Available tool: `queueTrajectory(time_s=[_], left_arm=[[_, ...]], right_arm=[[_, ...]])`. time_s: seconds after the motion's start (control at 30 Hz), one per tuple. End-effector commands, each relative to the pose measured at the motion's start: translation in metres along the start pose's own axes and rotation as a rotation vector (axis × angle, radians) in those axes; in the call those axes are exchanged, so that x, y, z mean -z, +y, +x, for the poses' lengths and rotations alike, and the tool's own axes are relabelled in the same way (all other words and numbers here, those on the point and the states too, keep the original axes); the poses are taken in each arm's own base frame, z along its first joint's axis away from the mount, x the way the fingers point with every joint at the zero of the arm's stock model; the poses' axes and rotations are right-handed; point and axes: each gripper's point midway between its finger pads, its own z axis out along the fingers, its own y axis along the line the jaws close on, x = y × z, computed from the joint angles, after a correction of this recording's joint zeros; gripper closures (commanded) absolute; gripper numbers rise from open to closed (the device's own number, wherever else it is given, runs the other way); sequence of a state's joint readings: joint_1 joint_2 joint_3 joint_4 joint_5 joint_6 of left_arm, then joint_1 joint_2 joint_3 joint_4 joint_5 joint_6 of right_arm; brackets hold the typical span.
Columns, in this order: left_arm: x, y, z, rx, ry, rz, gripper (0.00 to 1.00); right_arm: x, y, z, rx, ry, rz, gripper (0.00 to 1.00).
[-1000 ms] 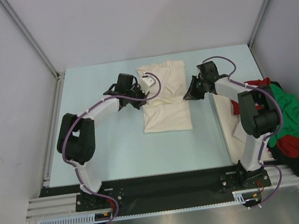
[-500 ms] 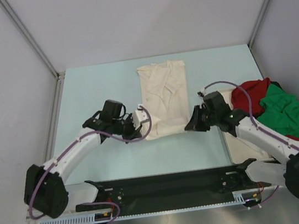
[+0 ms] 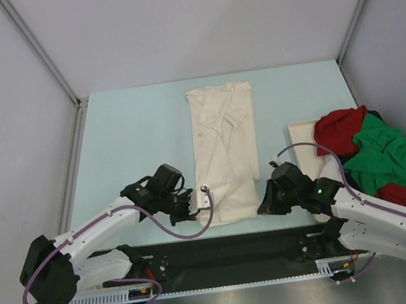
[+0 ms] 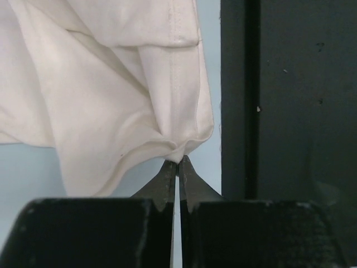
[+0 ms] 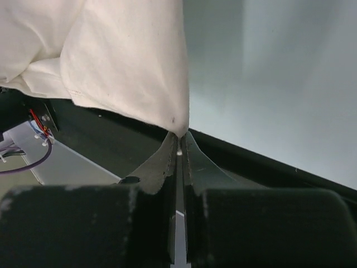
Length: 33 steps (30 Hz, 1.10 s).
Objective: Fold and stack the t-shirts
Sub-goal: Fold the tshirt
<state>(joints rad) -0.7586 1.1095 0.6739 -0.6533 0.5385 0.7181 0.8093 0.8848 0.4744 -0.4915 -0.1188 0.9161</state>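
Observation:
My right gripper should next bring its pinched corner outward over the cream t-shirt, stretched long, and release it onto the far half's edge (image 3: 247,125).
The cream t-shirt (image 3: 224,145) lies stretched in a long narrow strip down the middle of the table, from the far edge to the near edge. My left gripper (image 3: 196,207) is shut on its near left corner, seen pinched at the tips in the left wrist view (image 4: 177,161). My right gripper (image 3: 262,208) is shut on its near right corner, also shown in the right wrist view (image 5: 179,135). The red t-shirt (image 3: 341,129) and the green t-shirt (image 3: 386,153) lie crumpled together at the right.
A white tray (image 3: 303,134) sits at the right under the red and green heap. The black base rail (image 3: 232,250) runs along the near edge just below both grippers. Grey walls enclose the table on three sides.
Both grippers have pulled the cream shirt's corners from mid-table toward the near edge, drawing the shirt out long. Both arms have swung low and outward.

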Motion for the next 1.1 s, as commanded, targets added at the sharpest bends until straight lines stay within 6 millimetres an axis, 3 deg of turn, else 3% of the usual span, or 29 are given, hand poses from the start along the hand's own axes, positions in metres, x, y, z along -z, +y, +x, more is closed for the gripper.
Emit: queueTrajectory(time_s=[0.0,0.1,0.17,0.2,0.23,0.3,0.37,0.43,0.5,0.57,0.6,0.63,0.73,0.8,0.9,1.07], left_arm=[[0.0,0.023,-0.014,-0.081,-0.018,-0.071,1.0],[0.008,0.053,-0.041,-0.123,-0.065,-0.175,1.0],[0.012,0.075,-0.057,-0.13,-0.091,-0.233,1.0],[0.021,0.088,-0.073,-0.144,-0.123,-0.27,1.0],[0.027,0.105,-0.083,-0.142,-0.153,-0.313,1.0],[0.033,0.132,-0.098,-0.128,-0.178,-0.354,1.0],[0.041,0.158,-0.107,-0.107,-0.202,-0.392,1.0],[0.042,0.182,-0.119,-0.092,-0.201,-0.392,1.0],[0.047,0.198,-0.138,-0.107,-0.227,-0.4,1.0],[0.034,0.205,-0.139,-0.095,-0.221,-0.361,1.0],[0.038,0.206,-0.153,-0.112,-0.251,-0.343,1.0],[0.027,0.205,-0.148,-0.088,-0.237,-0.3,1.0],[0.025,0.208,-0.149,-0.072,-0.254,-0.264,1.0],[0.022,0.217,-0.138,-0.023,-0.246,-0.262,1.0],[0.027,0.245,-0.111,0.075,-0.218,-0.33,1.0],[0.019,0.262,-0.081,0.149,-0.142,-0.381,1.0]], right_arm=[[0.009,0.003,-0.021,-0.039,-0.103,0.015,1.0],[0.013,0.015,-0.047,-0.024,-0.134,-0.011,1.0],[0.015,0.013,-0.082,-0.028,-0.193,-0.015,1.0],[0.019,0.023,-0.1,-0.017,-0.215,-0.041,1.0],[0.016,0.012,-0.12,-0.049,-0.237,-0.009,1.0],[0.017,0.017,-0.148,-0.025,-0.271,-0.03,1.0],[0.017,0.019,-0.185,-0.031,-0.317,-0.032,1.0],[0.015,0.023,-0.209,-0.037,-0.33,-0.037,1.0],[0.013,0.022,-0.224,-0.043,-0.335,-0.044,1.0],[0.007,0.019,-0.233,-0.054,-0.33,-0.046,1.0],[0.007,0.017,-0.236,-0.063,-0.329,-0.053,1.0],[0.007,0.016,-0.237,-0.071,-0.33,-0.055,1.0],[0.004,0.01,-0.241,-0.085,-0.343,-0.063,1.0],[-0.002,0.009,-0.245,-0.086,-0.335,-0.068,1.0],[-0.014,0.007,-0.258,-0.086,-0.336,-0.062,1.0],[-0.032,0.007,-0.282,-0.087,-0.334,-0.061,1.0]])
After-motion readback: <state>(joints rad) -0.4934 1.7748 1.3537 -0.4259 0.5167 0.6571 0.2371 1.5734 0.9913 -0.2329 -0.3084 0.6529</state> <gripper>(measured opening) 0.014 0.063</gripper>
